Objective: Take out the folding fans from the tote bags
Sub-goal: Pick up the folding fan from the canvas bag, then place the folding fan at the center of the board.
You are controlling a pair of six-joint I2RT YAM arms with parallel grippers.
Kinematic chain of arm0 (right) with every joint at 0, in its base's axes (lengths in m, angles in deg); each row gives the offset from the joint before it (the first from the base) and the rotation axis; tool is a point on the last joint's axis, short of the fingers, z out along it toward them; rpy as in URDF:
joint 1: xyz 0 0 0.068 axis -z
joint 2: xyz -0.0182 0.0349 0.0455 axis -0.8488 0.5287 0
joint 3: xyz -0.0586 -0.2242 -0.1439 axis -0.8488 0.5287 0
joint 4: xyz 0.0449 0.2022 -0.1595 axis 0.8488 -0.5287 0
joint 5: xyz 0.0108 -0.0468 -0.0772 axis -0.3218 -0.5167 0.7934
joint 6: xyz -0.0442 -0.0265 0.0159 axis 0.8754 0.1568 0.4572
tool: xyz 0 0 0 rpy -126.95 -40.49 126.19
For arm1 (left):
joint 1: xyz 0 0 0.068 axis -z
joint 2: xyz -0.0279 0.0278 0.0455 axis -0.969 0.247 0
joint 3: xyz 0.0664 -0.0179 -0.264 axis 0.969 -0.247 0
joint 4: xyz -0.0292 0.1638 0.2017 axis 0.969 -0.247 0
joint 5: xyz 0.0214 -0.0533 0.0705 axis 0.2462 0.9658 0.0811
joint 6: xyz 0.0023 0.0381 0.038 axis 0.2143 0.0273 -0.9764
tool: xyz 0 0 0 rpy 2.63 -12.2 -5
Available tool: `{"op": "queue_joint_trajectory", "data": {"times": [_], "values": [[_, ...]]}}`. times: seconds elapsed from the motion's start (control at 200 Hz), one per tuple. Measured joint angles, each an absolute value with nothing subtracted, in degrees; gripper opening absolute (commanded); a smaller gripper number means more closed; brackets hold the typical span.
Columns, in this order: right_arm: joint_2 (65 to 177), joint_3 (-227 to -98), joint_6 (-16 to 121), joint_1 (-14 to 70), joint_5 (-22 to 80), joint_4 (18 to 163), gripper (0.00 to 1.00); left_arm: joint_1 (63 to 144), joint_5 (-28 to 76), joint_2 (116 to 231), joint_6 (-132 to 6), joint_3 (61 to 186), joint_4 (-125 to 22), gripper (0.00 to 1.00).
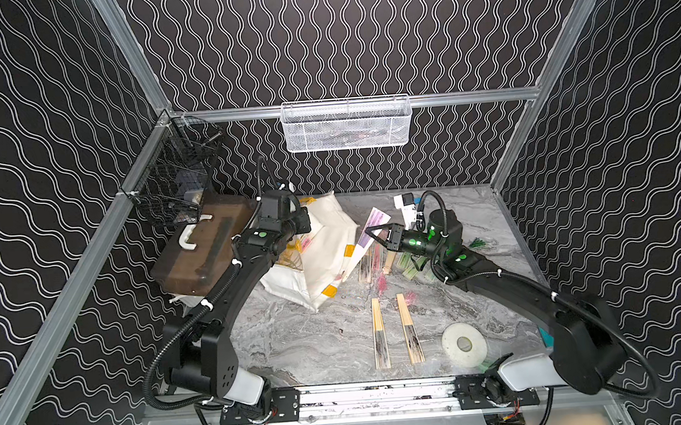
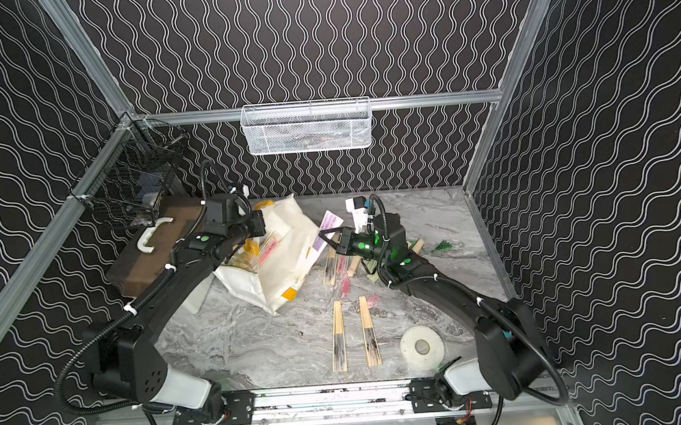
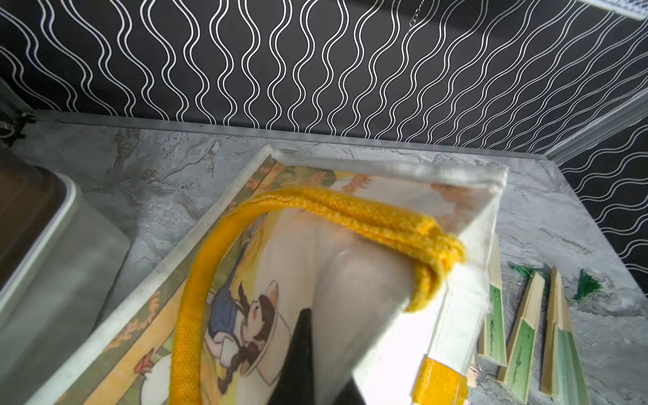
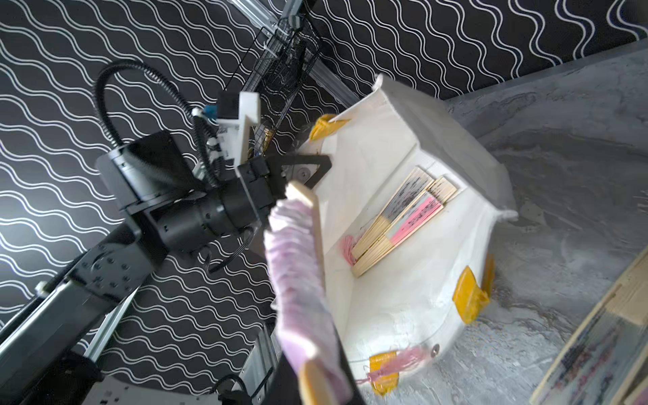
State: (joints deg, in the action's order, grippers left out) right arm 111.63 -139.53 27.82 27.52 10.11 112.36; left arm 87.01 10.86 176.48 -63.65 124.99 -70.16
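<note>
My right gripper holds the fan, and the bare marble beside the black-white fans is clear below my gripper and back from it. My gripper will move back and down and release the fan.
The white tote bag (image 1: 324,239) with yellow-orange handles lies on its side at the back of the marble table, its mouth toward the right arm. My left gripper (image 3: 326,368) is shut on the bag's fabric at the rim, and its black finger (image 4: 308,168) shows at the bag's edge. Two closed fans (image 4: 403,217), one pink and one grey, lie inside the bag. My right gripper (image 1: 369,232) is shut on a pink-purple folding fan (image 4: 298,280) just outside the mouth. Two black-white fans (image 1: 380,338) lie side by side at the front. Green fans (image 3: 522,336) lie beneath the right arm.
A brown-lidded white box (image 1: 206,247) sits at the back left beside the left arm. Near the front right lies a white tape roll (image 1: 464,344). A black wire basket (image 1: 180,175) hangs on the left rail and a white mesh basket (image 1: 347,123) on the back rail.
</note>
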Motion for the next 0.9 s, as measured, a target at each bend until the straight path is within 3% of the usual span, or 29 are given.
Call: {"op": "queue_joint_trajectory", "data": {"times": [0.375,0.901], "values": [[107.72,-138.29,33.61,27.76,9.94,98.99,0.10,86.86,13.55,176.78,-66.32,126.43,-71.37,0.00],[120.04,-135.82,32.93,23.21,-4.64,97.17,0.08,86.61,13.59,176.39,-68.20,127.94,-74.21,0.00]]}}
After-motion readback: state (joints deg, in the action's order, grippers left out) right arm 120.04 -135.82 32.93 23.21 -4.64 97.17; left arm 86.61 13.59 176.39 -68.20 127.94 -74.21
